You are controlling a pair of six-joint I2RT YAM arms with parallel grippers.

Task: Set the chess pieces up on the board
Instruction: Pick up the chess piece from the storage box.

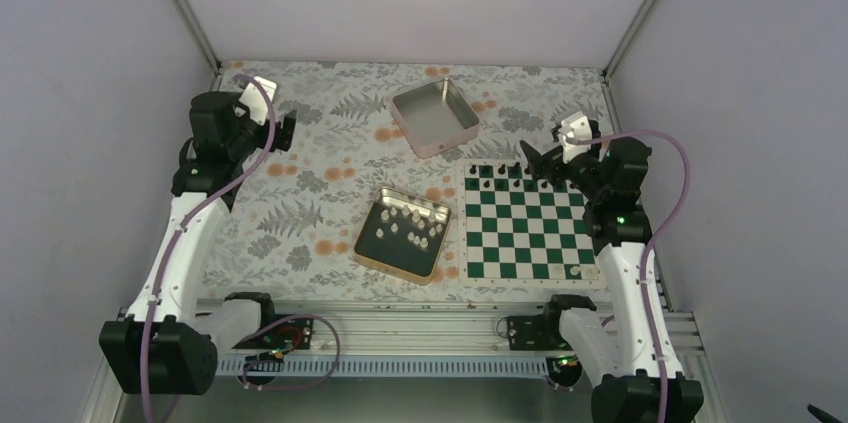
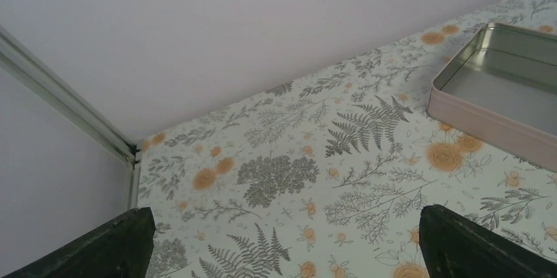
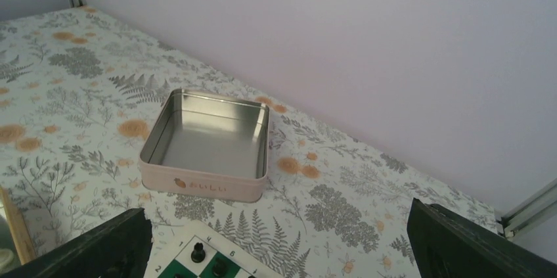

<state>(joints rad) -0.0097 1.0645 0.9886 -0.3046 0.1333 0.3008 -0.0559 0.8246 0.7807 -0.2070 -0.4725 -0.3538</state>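
Note:
The tin's white piece (image 1: 432,218) that is second from the board along the tin's far side is below my right gripper and to its left in the top view, so my right gripper will move down onto it next.
The green and white board (image 1: 522,235) lies at the right of the table; its corner shows in the right wrist view (image 3: 172,256). Several small white chess pieces (image 1: 408,226) stand in a shallow tin (image 1: 372,255) left of the board. One white piece (image 1: 586,269) stands on the board's near right corner. Black chessmen (image 1: 500,172) line the far row, and two show in the right wrist view (image 3: 198,252). My left gripper (image 1: 285,133) (image 2: 282,245) is open and empty over the far left of the table. My right gripper (image 1: 530,158) (image 3: 279,245) is open and empty above the board's far edge.
An empty pink-sided metal tin (image 1: 436,119) (image 3: 209,143) (image 2: 499,87) sits at the back centre. The floral tablecloth (image 1: 320,173) covers the table. Pale walls enclose the back and both sides.

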